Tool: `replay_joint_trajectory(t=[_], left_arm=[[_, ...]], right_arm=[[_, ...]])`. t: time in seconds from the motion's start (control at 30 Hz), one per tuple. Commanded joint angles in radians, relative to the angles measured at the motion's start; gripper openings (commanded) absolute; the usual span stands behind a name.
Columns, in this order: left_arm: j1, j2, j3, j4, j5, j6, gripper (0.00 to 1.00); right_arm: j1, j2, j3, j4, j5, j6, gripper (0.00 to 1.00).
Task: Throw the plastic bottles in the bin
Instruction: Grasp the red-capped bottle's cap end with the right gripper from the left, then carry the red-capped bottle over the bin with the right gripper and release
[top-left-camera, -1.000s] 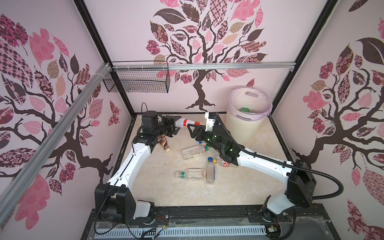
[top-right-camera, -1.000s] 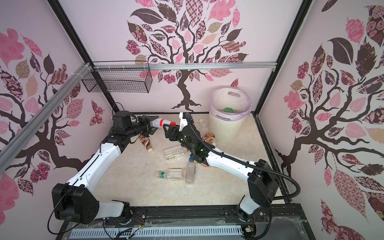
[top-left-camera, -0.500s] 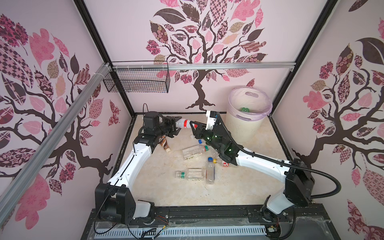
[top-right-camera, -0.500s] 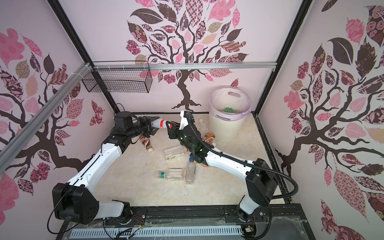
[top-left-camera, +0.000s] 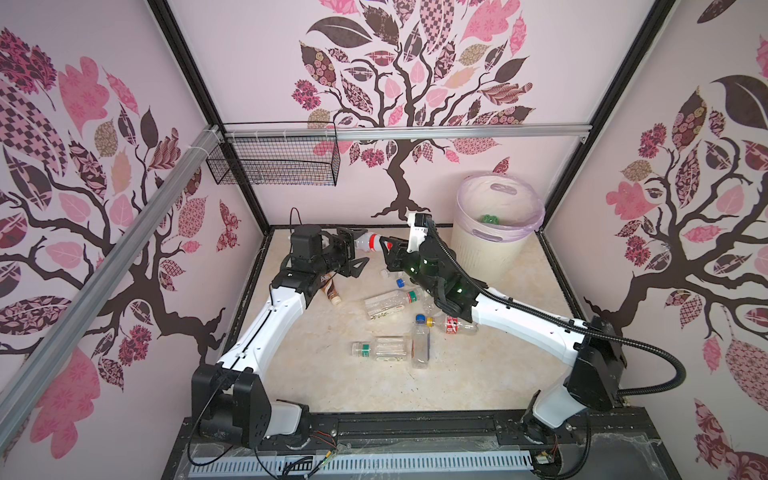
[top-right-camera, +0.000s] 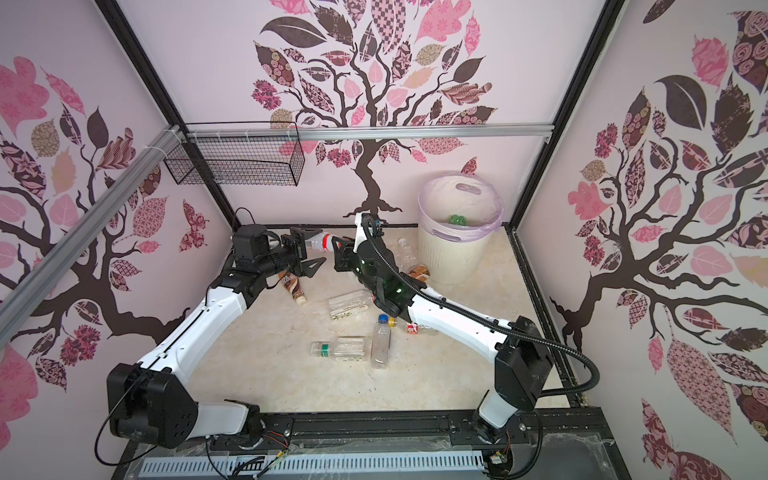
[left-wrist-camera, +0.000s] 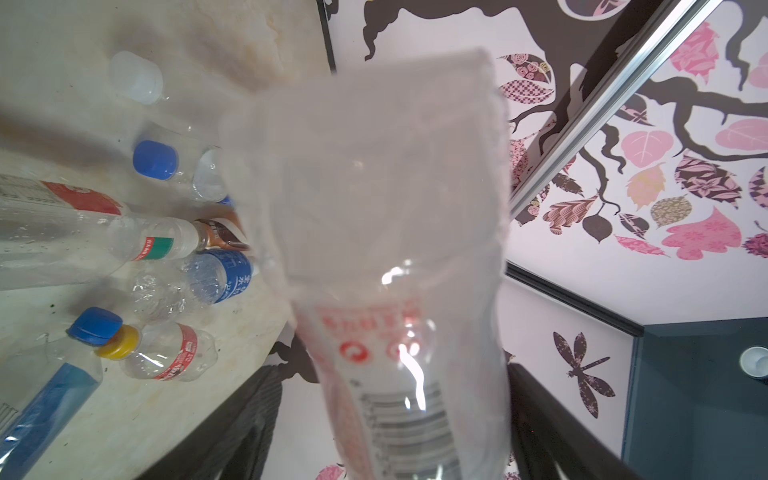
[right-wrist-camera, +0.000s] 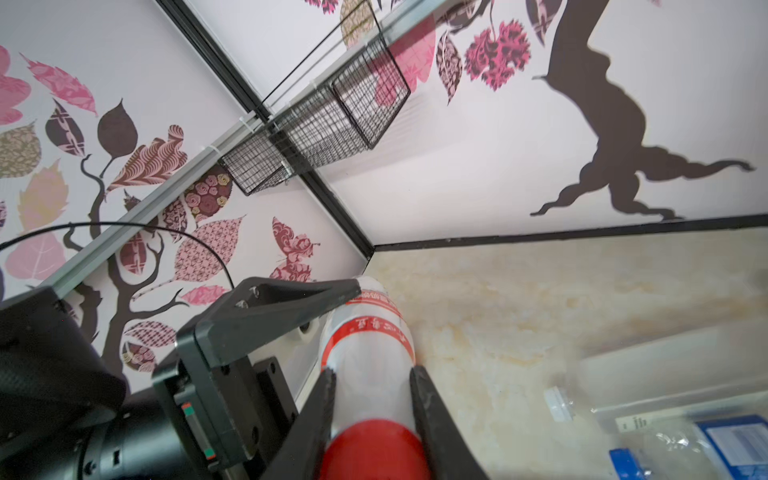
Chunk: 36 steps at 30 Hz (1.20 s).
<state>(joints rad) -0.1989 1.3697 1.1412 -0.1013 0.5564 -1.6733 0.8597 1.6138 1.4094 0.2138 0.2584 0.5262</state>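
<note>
The bin's lilac-lined rim stands high off the floor. The bottle goes up and across over the bin's opening next, and my right gripper releases it inside.
A clear plastic bottle with a red label and red cap hangs level above the floor at the back. My right gripper is shut on its neck, just behind the cap. My left gripper is open, its fingers standing apart on either side of the bottle's base. The cream bin with its lilac liner stands at the back right, with a green bottle inside. Several more bottles lie on the floor.
A brown-labelled bottle lies under the left arm. Clear bottles and a yellow-capped one lie mid-floor, and others lie beside the bin. A black wire basket hangs on the back left rail. Walls close in on three sides.
My right gripper reached the bottle's neck and shut on it. My left gripper then opened wide and let the bottle's body go. Neither arm has moved much.
</note>
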Motion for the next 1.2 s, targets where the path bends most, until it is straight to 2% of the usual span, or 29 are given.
replay_joint_trajectory(t=[0.0, 0.2, 0.33, 0.5, 0.67, 0.8, 0.97, 1.1, 1.17], left_arm=[[0.015, 0.022, 0.001, 0.045, 0.047, 0.054, 0.98], [0.015, 0.059, 0.078, 0.165, 0.125, 0.121, 0.98], [-0.009, 0.081, 0.173, 0.196, 0.155, 0.203, 0.98], [-0.09, 0.124, 0.421, -0.025, 0.154, 0.478, 0.98], [-0.179, 0.166, 0.599, -0.161, 0.131, 0.661, 0.98], [-0.217, 0.173, 0.642, -0.19, 0.111, 0.709, 0.98], [-0.221, 0.158, 0.629, -0.197, 0.094, 0.725, 0.98], [-0.22, 0.152, 0.617, -0.204, 0.082, 0.737, 0.98], [-0.22, 0.15, 0.612, -0.208, 0.083, 0.735, 0.98]], right_arm=[[-0.036, 0.02, 0.144, -0.214, 0.077, -0.1, 0.06], [-0.068, 0.007, 0.317, -0.404, 0.238, -0.302, 0.06], [-0.094, -0.036, 0.385, -0.443, 0.328, -0.414, 0.06], [-0.101, -0.086, 0.515, -0.451, 0.472, -0.602, 0.06], [-0.101, -0.14, 0.627, -0.426, 0.566, -0.759, 0.06], [-0.099, -0.177, 0.715, -0.416, 0.595, -0.82, 0.06], [-0.099, -0.183, 0.838, -0.463, 0.612, -0.855, 0.05], [-0.119, -0.176, 0.773, -0.432, 0.669, -0.906, 0.04], [-0.172, -0.158, 0.747, -0.514, 0.653, -0.825, 0.02]])
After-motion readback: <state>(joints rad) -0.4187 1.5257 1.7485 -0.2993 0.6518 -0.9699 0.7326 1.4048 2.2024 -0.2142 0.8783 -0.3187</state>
